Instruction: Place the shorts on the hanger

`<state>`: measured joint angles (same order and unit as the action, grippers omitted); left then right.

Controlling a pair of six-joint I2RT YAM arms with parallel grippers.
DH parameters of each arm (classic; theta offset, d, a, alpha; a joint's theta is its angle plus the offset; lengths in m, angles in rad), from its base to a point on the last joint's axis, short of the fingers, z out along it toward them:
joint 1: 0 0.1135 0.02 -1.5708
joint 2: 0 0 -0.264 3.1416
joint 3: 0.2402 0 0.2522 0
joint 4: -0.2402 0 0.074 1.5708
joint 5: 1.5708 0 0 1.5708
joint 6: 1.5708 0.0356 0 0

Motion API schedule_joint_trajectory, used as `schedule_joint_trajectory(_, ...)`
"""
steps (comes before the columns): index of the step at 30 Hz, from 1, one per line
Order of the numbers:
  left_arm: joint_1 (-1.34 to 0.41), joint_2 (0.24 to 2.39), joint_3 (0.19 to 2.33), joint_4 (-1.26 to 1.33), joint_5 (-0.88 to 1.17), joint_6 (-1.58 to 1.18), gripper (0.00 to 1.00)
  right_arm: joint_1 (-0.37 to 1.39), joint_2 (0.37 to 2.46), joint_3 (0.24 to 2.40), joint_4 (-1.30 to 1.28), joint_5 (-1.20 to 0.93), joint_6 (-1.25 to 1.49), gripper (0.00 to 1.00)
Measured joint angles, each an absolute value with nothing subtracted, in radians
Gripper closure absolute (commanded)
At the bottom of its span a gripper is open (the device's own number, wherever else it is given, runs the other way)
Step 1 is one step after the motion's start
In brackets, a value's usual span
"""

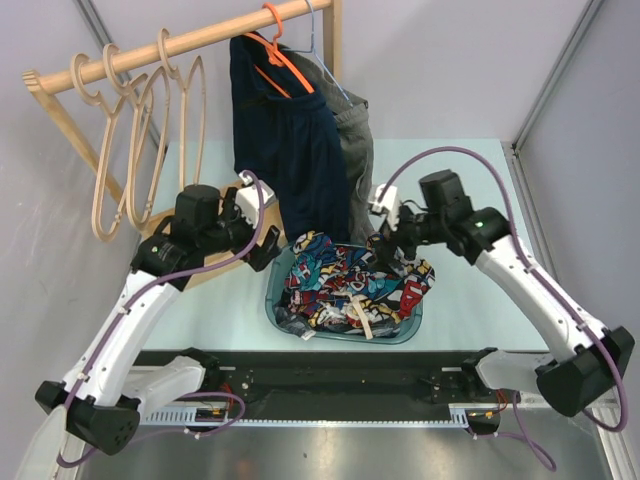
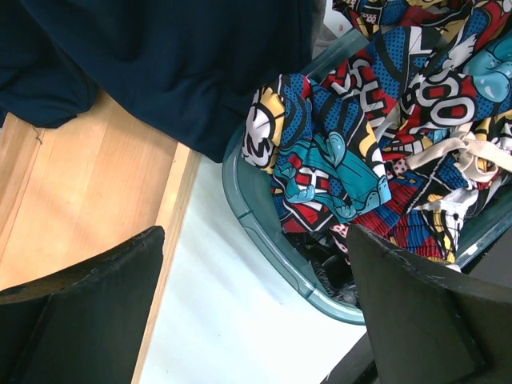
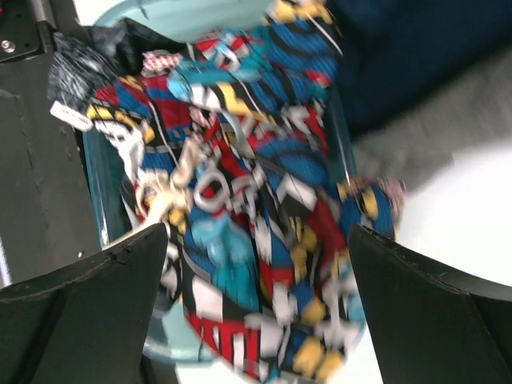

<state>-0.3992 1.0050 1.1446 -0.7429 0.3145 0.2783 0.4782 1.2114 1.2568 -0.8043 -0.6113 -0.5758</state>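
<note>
My right gripper swings toward the left in the top view next and down onto the fold of the shorts' fabric, which bunches up highest by the basket's far rim.
The comic-print shorts [image 1: 345,285] lie bunched in a teal basket [image 1: 276,312] at the table's middle. They also show in the left wrist view as the shorts [image 2: 384,104] and, blurred, in the right wrist view as the shorts [image 3: 264,224]. The beige wooden hanger [image 1: 150,135] hangs on the rail at the back left, beside others like it. My left gripper [image 1: 263,250] hovers open by the basket's left rim [image 2: 264,232]; nothing sits within the left gripper [image 2: 256,320]. My right gripper [image 1: 388,248] is open over the basket's right side, with the shorts below the right gripper [image 3: 256,320].
A navy garment [image 1: 290,150] on an orange hanger [image 1: 285,55] and a grey cloth [image 1: 356,150] hang from the rail just behind the basket. The rack's wooden base board [image 2: 88,200] lies left of the basket. A dark patterned cloth [image 2: 340,272] lies under the shorts.
</note>
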Motion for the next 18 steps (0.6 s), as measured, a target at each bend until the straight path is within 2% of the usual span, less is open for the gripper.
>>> schedule_joint_trajectory(6,-0.373,0.994,1.140,-0.742,0.323,0.258,0.00,0.610,1.289,1.257,-0.676,-0.571,-0.535,0.00)
schedule_joint_trajectory(18,-0.192,0.967,1.119,-0.691,0.432,0.111,0.00,0.694,1.423,1.256,-0.522,-0.554,-0.494,0.00)
